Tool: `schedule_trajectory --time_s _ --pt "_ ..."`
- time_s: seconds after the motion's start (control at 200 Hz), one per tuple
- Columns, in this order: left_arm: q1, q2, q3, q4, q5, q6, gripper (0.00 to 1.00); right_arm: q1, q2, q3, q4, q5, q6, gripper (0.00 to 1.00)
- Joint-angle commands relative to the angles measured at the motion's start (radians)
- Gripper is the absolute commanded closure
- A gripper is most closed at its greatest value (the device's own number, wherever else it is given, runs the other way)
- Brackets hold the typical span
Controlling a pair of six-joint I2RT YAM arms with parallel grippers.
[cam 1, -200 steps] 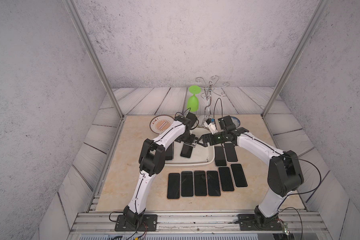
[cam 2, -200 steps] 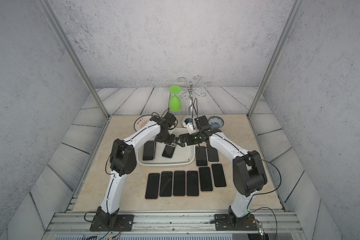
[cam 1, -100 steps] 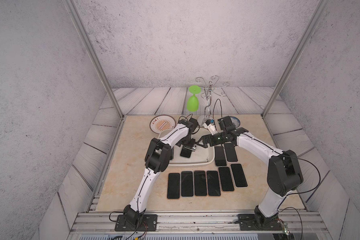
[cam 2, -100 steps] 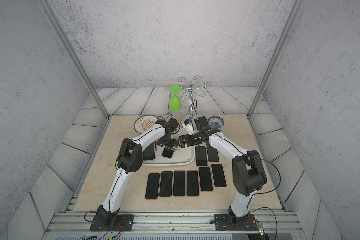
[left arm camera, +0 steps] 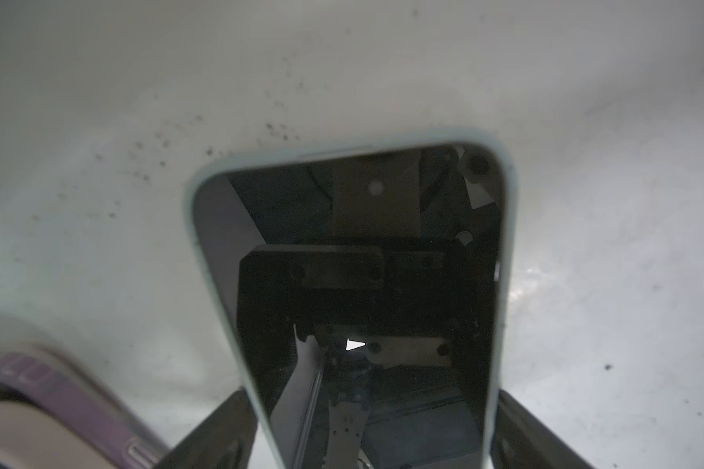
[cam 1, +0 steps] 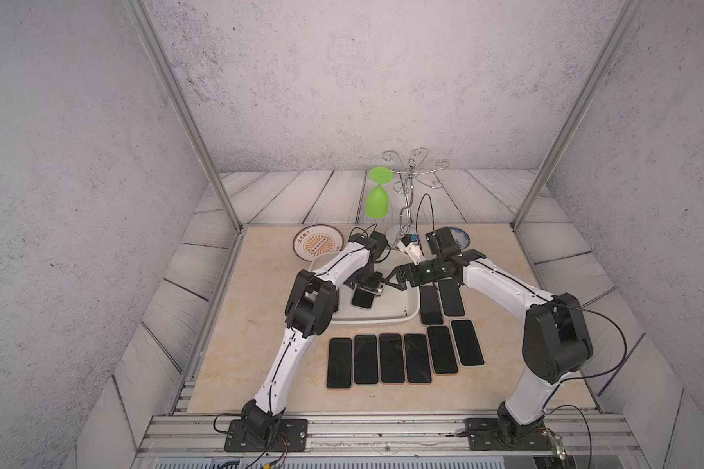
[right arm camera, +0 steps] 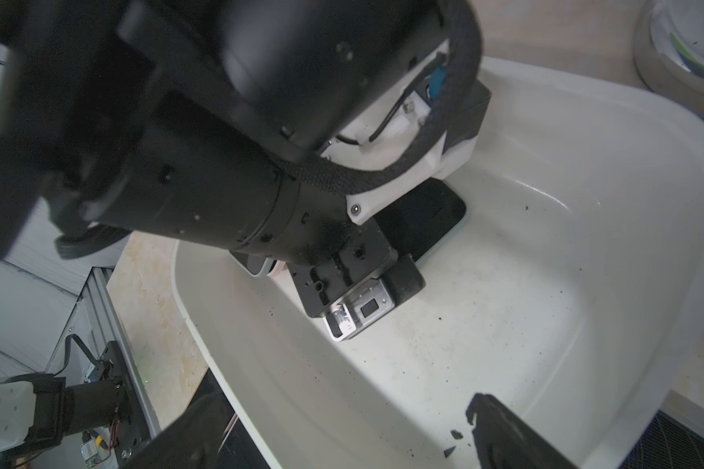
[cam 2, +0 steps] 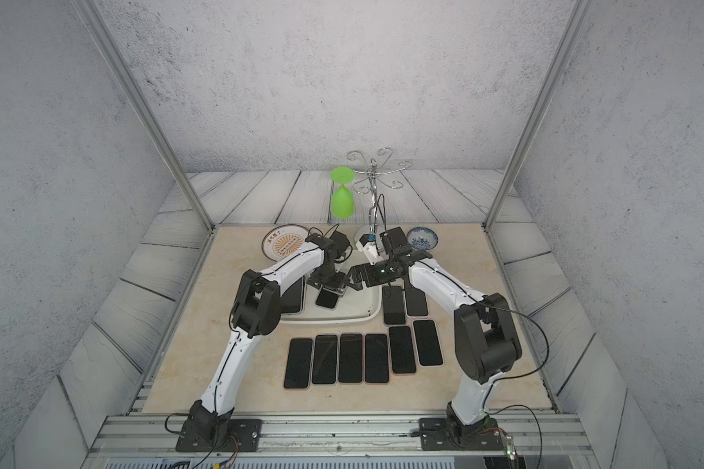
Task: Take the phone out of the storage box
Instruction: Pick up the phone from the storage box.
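The black phone's near end [cam 1: 362, 299] sticks out bare from under my left gripper, so next my right gripper will move toward that end beside it and close.
The white storage box [cam 1: 383, 320] [cam 2: 342, 321] sits mid-table. A black phone [cam 1: 362, 298] [cam 2: 327, 298] with a pale rim lies on its floor. My left gripper [cam 1: 368, 285] [cam 2: 332, 285] points down over it. In the left wrist view the phone [left arm camera: 362, 264] runs between both fingers, which press on its long edges; my left gripper [left arm camera: 370, 402] is shut on it. A second phone [cam 2: 293, 298] [left arm camera: 37, 377] in a purple case lies beside it. My right gripper [cam 1: 395, 278] [right arm camera: 342, 422] hovers open over the box's right part [right arm camera: 545, 284], holding nothing.
Several phones [cam 1: 383, 359] lie in a row on the table in front of the box, and more [cam 1: 439, 302] beside its right wall. An orange plate [cam 1: 318, 243], a blue bowl [cam 2: 422, 238] and a metal rack [cam 1: 409, 182] holding a green glass [cam 1: 378, 199] stand behind.
My left gripper has lowered onto the phone in the box and its jaws have narrowed against the phone's edges. The right arm has barely moved.
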Motion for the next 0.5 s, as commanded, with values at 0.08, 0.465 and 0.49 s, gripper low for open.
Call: schedule_trajectory --time_s 0.08,0.465,0.49 --pt "-0.003 0.081 0.001 -0.019 0.007 0.013 0.45 0.003 0.012 -0.008 -0.002 -0.015 -0.005 0.01" --pt "0.082 -0.209 0.044 0.012 0.138 -0.011 0.70 0.002 -0.032 -0.064 0.118 -0.116 0.066 0.01" --pt "0.088 -0.234 0.042 0.023 0.156 -0.013 0.71 0.002 -0.035 -0.078 0.153 -0.132 0.083 0.01"
